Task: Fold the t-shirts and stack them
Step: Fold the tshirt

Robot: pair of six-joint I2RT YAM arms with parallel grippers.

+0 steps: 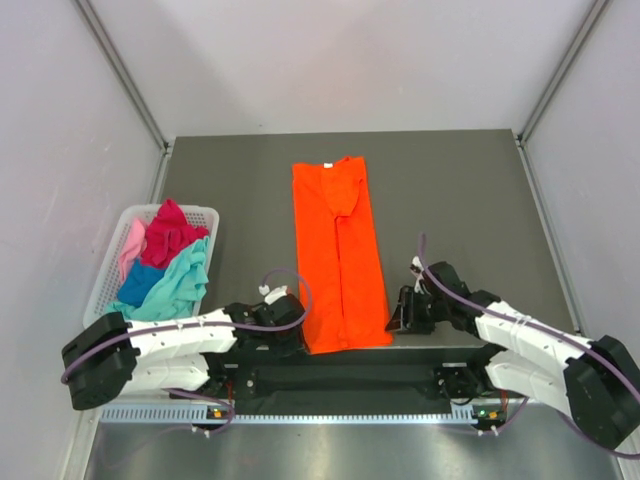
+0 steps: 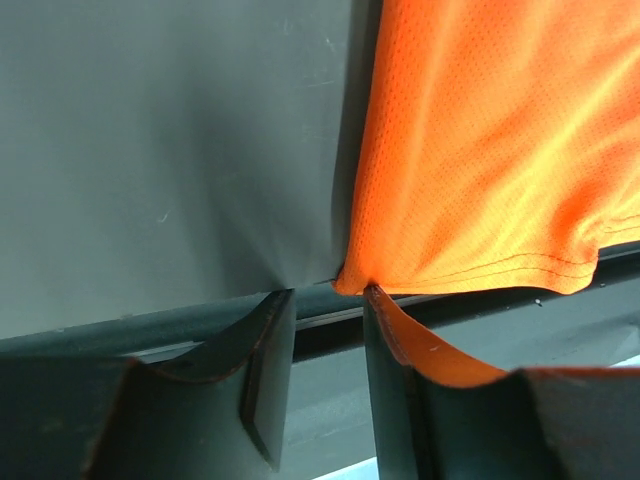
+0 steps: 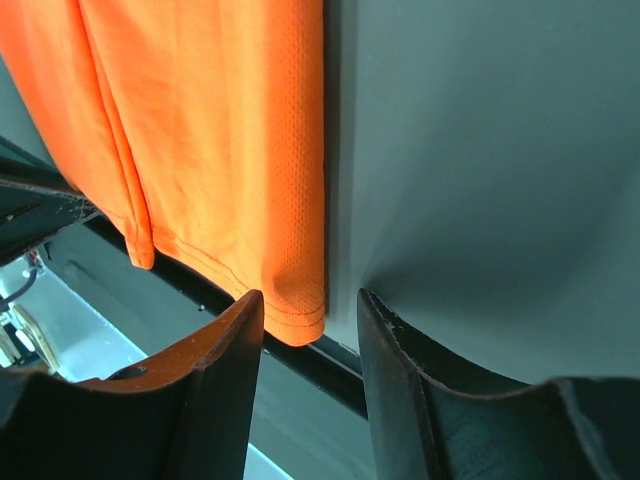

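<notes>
I will move my left gripper slightly toward my right gripper, with its open fingers on both sides of the orange hem's basket-side corner (image 1: pixel 312 350) (image 2: pixel 354 283), and then close it, because only one finger meets the corner.
The bright orange t-shirt (image 1: pixel 340 255) lies folded into a long narrow strip down the middle of the dark table, its hem at the near edge. My left gripper (image 1: pixel 298 335) is open at the hem's near-left corner; in the left wrist view the orange shirt's corner (image 2: pixel 470 150) touches one fingertip of the left gripper (image 2: pixel 328 295). My right gripper (image 1: pixel 400 318) is open at the near-right corner; in the right wrist view the orange hem corner (image 3: pixel 285 250) hangs between the tips of the right gripper (image 3: pixel 308 302). Magenta (image 1: pixel 170 235), pale pink (image 1: pixel 131 245) and teal (image 1: pixel 178 283) shirts lie crumpled in the basket.
The white lattice basket (image 1: pixel 107 275) stands at the table's left side and also holds a blue cloth (image 1: pixel 140 284). The table's near edge (image 2: pixel 200 325) runs right under both grippers. Grey walls enclose the table on the left, right and back.
</notes>
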